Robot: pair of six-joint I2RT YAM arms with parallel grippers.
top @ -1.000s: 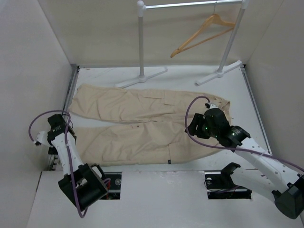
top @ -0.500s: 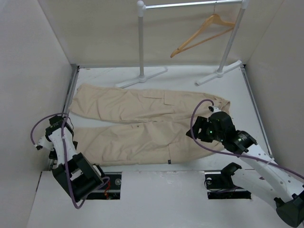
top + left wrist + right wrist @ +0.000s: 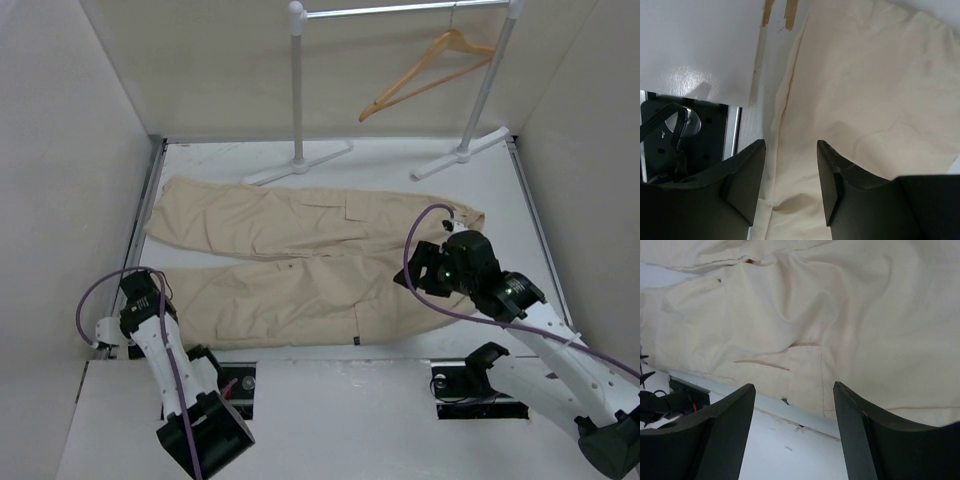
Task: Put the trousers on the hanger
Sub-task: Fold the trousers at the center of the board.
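My left gripper is just above the near leg end's near seam (image 3: 776, 147), with the seam between its open fingers. It needs to move down onto the seam and close there.
The beige trousers (image 3: 290, 255) lie flat on the white table, legs pointing left and waist at the right. The wooden hanger (image 3: 425, 70) hangs tilted on the rail at the back right. My left gripper (image 3: 148, 298) is low over the hem end of the near leg. In the left wrist view it (image 3: 790, 146) is open, and the cloth's edge seam (image 3: 782, 105) runs between the jaws. My right gripper (image 3: 414, 272) hovers over the near side of the waist. In the right wrist view it (image 3: 792, 387) is partly open above a pocket (image 3: 805, 375) and the trousers' near edge.
A white-and-silver clothes rail (image 3: 297, 90) stands at the back, its feet (image 3: 460, 152) on the table. White walls close in the left, right and back. Black mounting hardware (image 3: 685, 135) sits in a gap at the table's near left edge.
My left gripper has moved nearer, along the left edge to the hem of the near leg. My right gripper has shifted slightly right over the waist. The trousers lie as before.
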